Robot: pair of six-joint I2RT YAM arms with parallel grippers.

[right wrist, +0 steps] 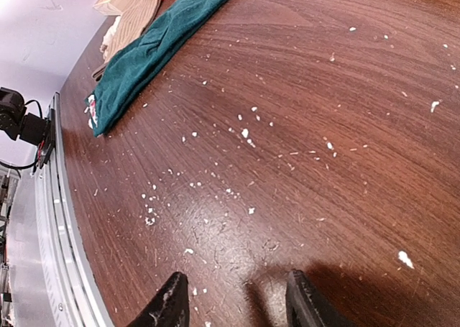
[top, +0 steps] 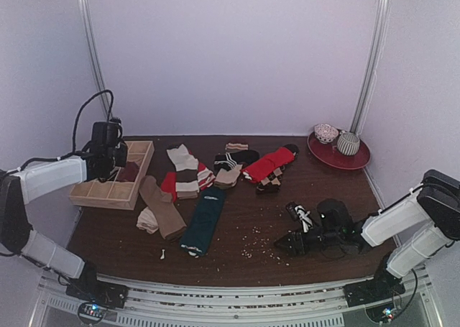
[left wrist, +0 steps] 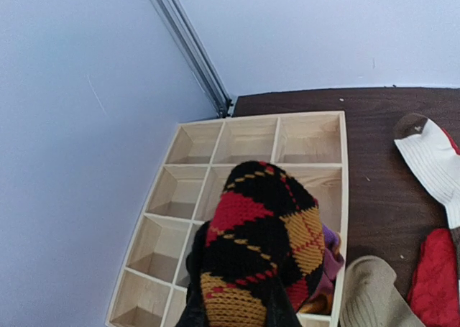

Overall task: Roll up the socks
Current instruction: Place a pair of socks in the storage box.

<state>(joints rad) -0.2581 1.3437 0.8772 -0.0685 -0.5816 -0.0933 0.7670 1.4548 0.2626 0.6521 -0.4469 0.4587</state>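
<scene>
I need to lower my left gripper outward next, past the bundle, and release the rolled black sock in the box's middle section, which lies below and outward of the gripper and looks empty.
My left gripper [left wrist: 237, 314] is shut on a rolled black sock with red and orange argyle diamonds [left wrist: 262, 244], held over the wooden divided box [left wrist: 343, 197]. Seen from above, that gripper [top: 115, 158] hangs over the box [top: 108, 192] at the table's left. A pile of loose socks lies mid-table: a dark teal one [top: 203, 223] [right wrist: 151, 47], a tan one [top: 162, 208], a red one [top: 267, 163] and several striped ones [top: 188, 172]. My right gripper [top: 291, 242] [right wrist: 236, 298] is low over bare wood at the front right, open, with nothing between its fingers.
A purple and orange bundle [left wrist: 330, 251] lies in the box compartment under the held sock. A black sock with white stripes [top: 302, 215] lies in the pile at the back middle. A red plate [top: 357, 159] with two bowls stands at the back right. White crumbs [right wrist: 246, 133] dot the wood.
</scene>
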